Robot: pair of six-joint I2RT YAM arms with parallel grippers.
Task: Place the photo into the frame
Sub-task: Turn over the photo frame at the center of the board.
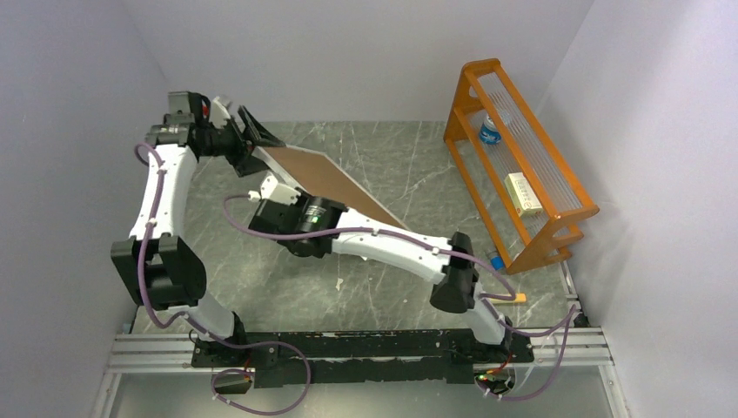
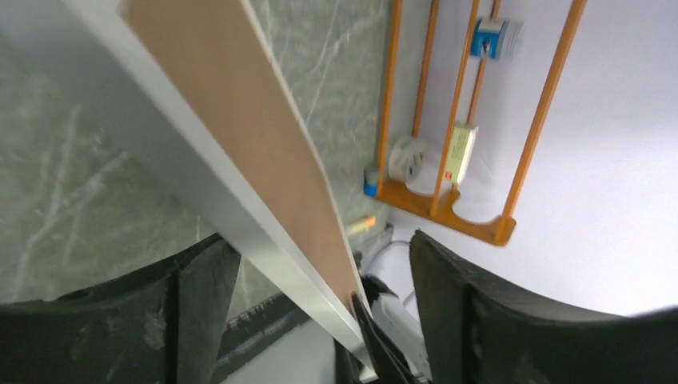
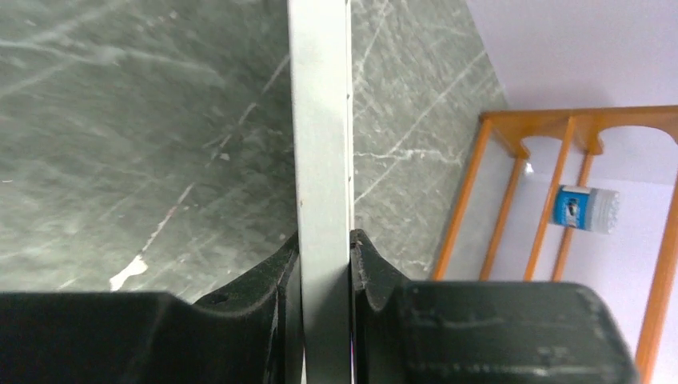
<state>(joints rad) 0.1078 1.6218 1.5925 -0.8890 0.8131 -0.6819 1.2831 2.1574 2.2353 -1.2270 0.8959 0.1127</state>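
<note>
My right gripper should swing the frame's held edge toward the orange rack, turning its brown backing from facing up to facing down, and lower it to the table next.
The frame (image 1: 326, 178) is held tilted above the table, with its brown backing facing up and its narrow white edge showing. My right gripper (image 1: 274, 187) is shut on the frame's near long edge; in the right wrist view its jaws (image 3: 324, 240) pinch the white edge (image 3: 320, 120) from both sides. My left gripper (image 1: 251, 131) is at the frame's far left end. In the left wrist view its fingers (image 2: 200, 272) stand wide apart, and the frame (image 2: 240, 120) passes between them next to the left one. The photo is not in view.
An orange rack (image 1: 522, 165) stands at the right wall, holding a small bottle (image 1: 490, 131) and a pale box (image 1: 522, 193). A small orange-tipped object (image 1: 519, 297) lies near the right arm's base. The dark marble table (image 1: 392, 279) is walled on three sides.
</note>
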